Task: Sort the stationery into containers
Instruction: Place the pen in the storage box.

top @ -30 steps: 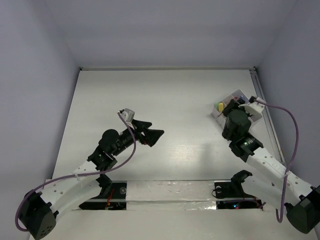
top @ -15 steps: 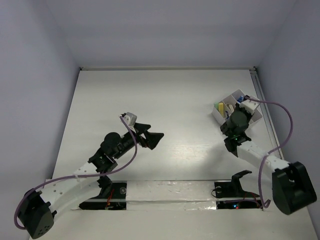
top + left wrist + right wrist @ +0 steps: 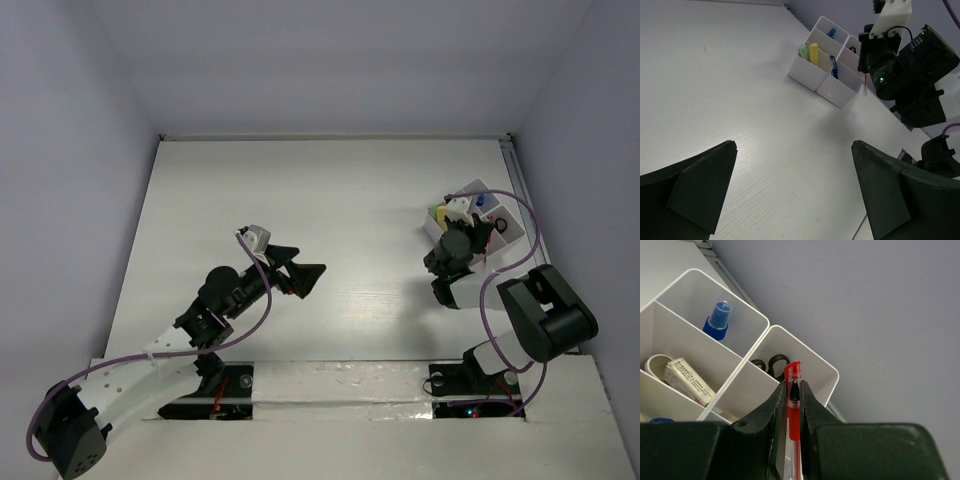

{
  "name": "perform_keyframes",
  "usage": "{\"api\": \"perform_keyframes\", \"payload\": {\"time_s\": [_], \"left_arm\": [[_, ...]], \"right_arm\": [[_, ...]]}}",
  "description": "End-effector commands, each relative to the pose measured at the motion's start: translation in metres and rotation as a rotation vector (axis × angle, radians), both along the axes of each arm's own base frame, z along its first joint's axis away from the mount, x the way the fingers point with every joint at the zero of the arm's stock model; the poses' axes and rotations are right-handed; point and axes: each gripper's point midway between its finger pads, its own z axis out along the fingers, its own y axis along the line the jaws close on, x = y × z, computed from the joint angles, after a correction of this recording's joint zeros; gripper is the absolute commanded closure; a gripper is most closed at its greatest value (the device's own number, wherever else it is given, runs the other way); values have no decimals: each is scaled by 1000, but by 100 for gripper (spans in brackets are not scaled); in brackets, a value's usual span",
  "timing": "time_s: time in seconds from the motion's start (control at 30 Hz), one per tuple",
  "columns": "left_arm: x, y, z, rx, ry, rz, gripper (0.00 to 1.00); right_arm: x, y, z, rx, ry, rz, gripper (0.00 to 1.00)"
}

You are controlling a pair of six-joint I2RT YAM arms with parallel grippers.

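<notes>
I need to move the red pen in my right gripper to the left in the top view next, to the tray's section with the blue pen, to release it beside that pen.
The white organiser tray (image 3: 478, 184) stands at the far right of the table. My right gripper (image 3: 792, 390) is shut on a red pen (image 3: 793, 371) and holds it upright over the tray's near corner, in front of the compartment with the black scissors (image 3: 771, 363). Other compartments hold a blue-capped bottle (image 3: 717, 321) and a labelled white eraser (image 3: 688, 380). The left wrist view shows the tray (image 3: 805, 75) with a green marker (image 3: 803, 49), a yellow marker (image 3: 813, 52) and a blue pen (image 3: 833, 67). My left gripper (image 3: 305, 272) is open and empty over the table's middle.
The right arm (image 3: 905, 70) is folded close beside the tray. A purple cable (image 3: 500, 275) loops near it. The right wall and a metal rail (image 3: 520, 190) run just behind the tray. Faint small stains mark the table under the left gripper.
The right arm has folded back and its elbow has risen. Its gripper stays by the tray with the red pen. The left arm has barely moved.
</notes>
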Motion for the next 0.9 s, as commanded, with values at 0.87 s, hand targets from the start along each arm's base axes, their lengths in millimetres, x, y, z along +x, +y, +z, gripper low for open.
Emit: {"api": "perform_keyframes", "payload": {"time_s": [0.87], "left_arm": [[1, 1, 10, -18, -45, 9, 1]], "right_arm": [[34, 38, 59, 250, -531, 190, 100]]}}
